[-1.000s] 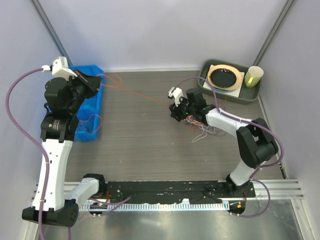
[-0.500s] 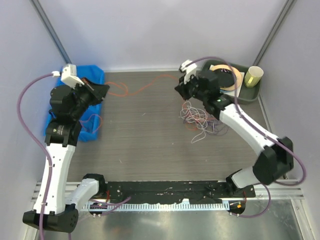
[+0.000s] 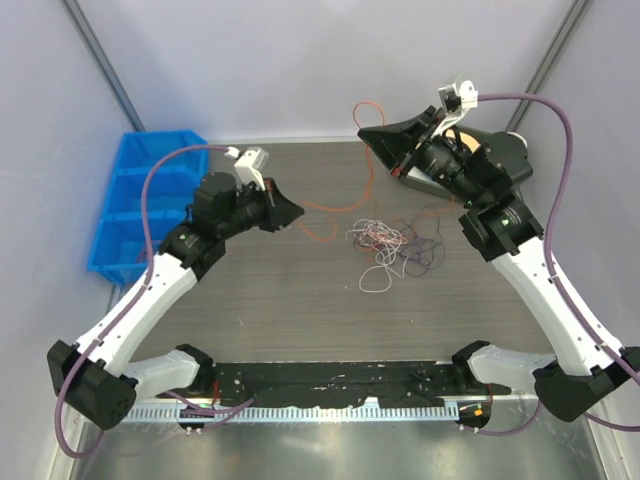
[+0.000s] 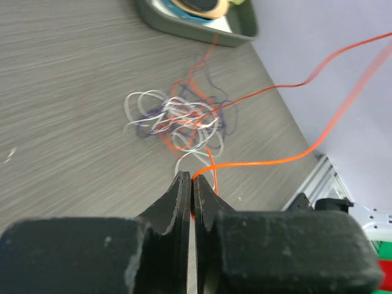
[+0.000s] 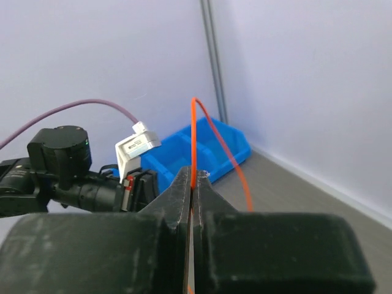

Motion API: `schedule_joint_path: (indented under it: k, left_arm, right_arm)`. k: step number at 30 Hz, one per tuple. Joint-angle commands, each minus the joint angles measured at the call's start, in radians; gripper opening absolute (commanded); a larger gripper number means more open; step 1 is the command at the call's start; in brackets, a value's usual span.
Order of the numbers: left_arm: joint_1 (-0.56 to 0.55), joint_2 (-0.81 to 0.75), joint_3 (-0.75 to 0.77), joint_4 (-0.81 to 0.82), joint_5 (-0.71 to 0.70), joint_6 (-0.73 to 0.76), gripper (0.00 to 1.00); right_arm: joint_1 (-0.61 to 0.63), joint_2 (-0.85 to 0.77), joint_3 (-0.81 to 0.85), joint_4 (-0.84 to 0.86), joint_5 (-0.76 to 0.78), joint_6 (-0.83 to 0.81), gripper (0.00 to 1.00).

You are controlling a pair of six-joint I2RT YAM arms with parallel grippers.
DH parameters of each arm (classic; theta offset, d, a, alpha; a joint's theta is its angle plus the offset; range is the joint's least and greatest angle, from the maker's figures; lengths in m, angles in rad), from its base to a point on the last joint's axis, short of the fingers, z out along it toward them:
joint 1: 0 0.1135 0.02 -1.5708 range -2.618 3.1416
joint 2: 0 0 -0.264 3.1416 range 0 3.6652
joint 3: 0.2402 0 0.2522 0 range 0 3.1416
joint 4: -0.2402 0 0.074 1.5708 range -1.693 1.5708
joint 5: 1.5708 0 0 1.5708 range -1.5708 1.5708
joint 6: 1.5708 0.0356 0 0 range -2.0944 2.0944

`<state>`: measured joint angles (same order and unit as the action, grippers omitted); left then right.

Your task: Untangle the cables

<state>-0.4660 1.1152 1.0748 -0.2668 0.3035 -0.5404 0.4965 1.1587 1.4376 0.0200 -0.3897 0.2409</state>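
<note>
The right gripper stays high above the table's far side next, turns and opens to release the orange cable (image 3: 345, 205), since my left gripper holds it too.
A loose tangle of thin white, purple and orange-red cables (image 3: 390, 240) lies on the table's middle; it also shows in the left wrist view (image 4: 177, 119). An orange cable (image 3: 345, 205) runs from the tangle to both grippers. My left gripper (image 3: 298, 212) is shut on the orange cable (image 4: 257, 164), left of the tangle and well above the table. My right gripper (image 3: 365, 132) is shut on the same orange cable (image 5: 194, 135), raised above the table's far side, with the cable looping up over it.
A blue compartment bin (image 3: 140, 200) sits at the far left, also in the right wrist view (image 5: 202, 147). A dark green tray (image 3: 505, 150) stands at the far right, mostly hidden behind the right arm; it shows in the left wrist view (image 4: 190, 27).
The left gripper has moved from the blue bin right toward the tangle. The right gripper has risen and moved back, drawing the orange cable out; the tangle has shifted slightly left.
</note>
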Motion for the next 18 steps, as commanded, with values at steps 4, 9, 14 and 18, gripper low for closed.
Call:
schedule_joint_path:
  k: [4,9,14,18]
  left_arm:
    - [-0.150,0.118,-0.025,0.362,-0.003,0.005,0.13]
    - [-0.269,0.265,-0.023,0.492,-0.157,0.092,0.14]
    - [-0.330,0.432,0.053,0.521,-0.276,0.106,0.59]
    - [-0.339,0.478,0.048,0.618,-0.282,0.115,0.95]
  right_arm:
    - [0.005,0.074,-0.034,0.121,-0.092,0.265,0.01]
    - [0.004,0.059,-0.068,0.136,0.015,0.334,0.01]
    - [0.005,0.035,-0.083,0.101,0.054,0.347,0.01]
    - [0.005,0.016,-0.104,0.104,0.060,0.360,0.01]
